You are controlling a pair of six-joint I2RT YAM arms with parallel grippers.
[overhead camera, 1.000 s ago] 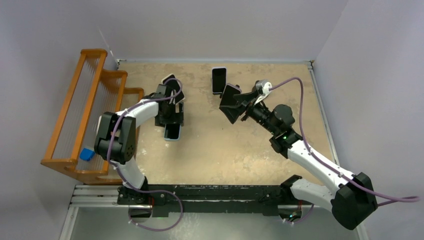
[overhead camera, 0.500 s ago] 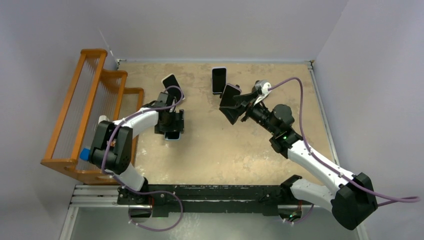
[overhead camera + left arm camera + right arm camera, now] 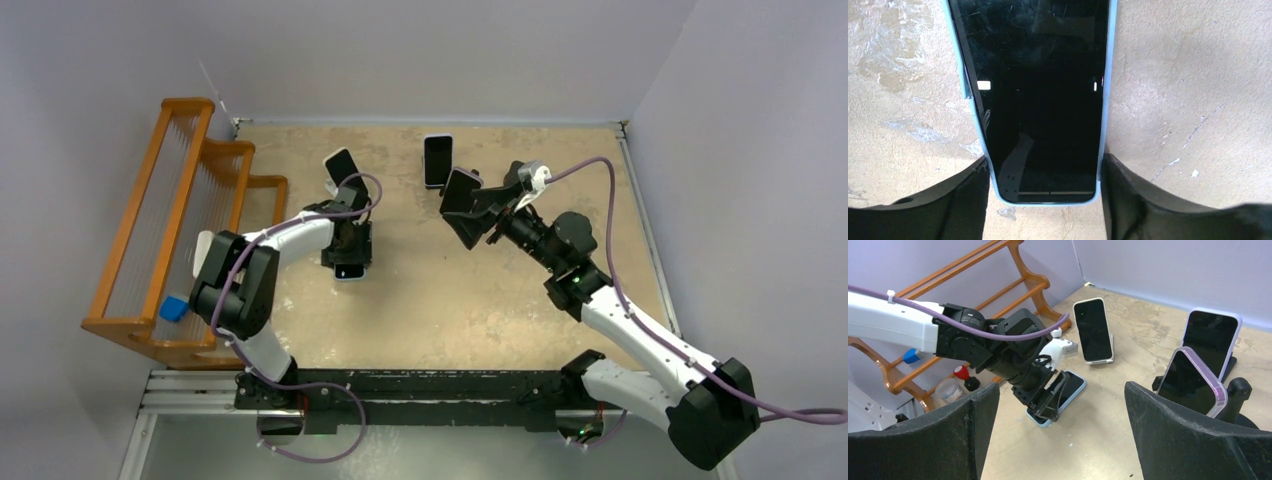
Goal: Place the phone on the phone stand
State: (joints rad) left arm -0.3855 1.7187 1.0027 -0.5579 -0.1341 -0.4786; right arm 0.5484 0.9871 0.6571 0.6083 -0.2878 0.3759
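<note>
I should move my right gripper down next onto the phone's far end point(image 3: 369, 230) point(image 3: 1079, 382), which is below it and to its left in the top view, because my left gripper straddles the phone's other end.
A phone in a light-blue case point(image 3: 1038, 90) lies flat, screen up, on the tan table point(image 3: 450, 300). My left gripper point(image 3: 1045, 172) straddles its end, and both fingers touch the case's sides. From above, the left gripper point(image 3: 347, 250) covers most of the phone point(image 3: 348, 271). The phone also shows in the right wrist view point(image 3: 1073, 385). My right gripper point(image 3: 1062, 390) is open and empty in the air, and in the top view point(image 3: 458, 212) it sits beside the stands. A white-cased phone leans on a white stand point(image 3: 1098, 360).
A lavender-cased phone point(image 3: 1210, 337) and a purple-edged phone point(image 3: 1190, 382) stand on black stands at the back, close to my right gripper. A wooden rack point(image 3: 150, 220) fills the left side, holding a blue item point(image 3: 174, 308) and a red-capped bottle point(image 3: 962, 372). Walls enclose the table.
My left gripper has moved nearer and lower over the blue-cased phone, its fingers now against the phone's sides. My right arm has shifted slightly and stays open.
</note>
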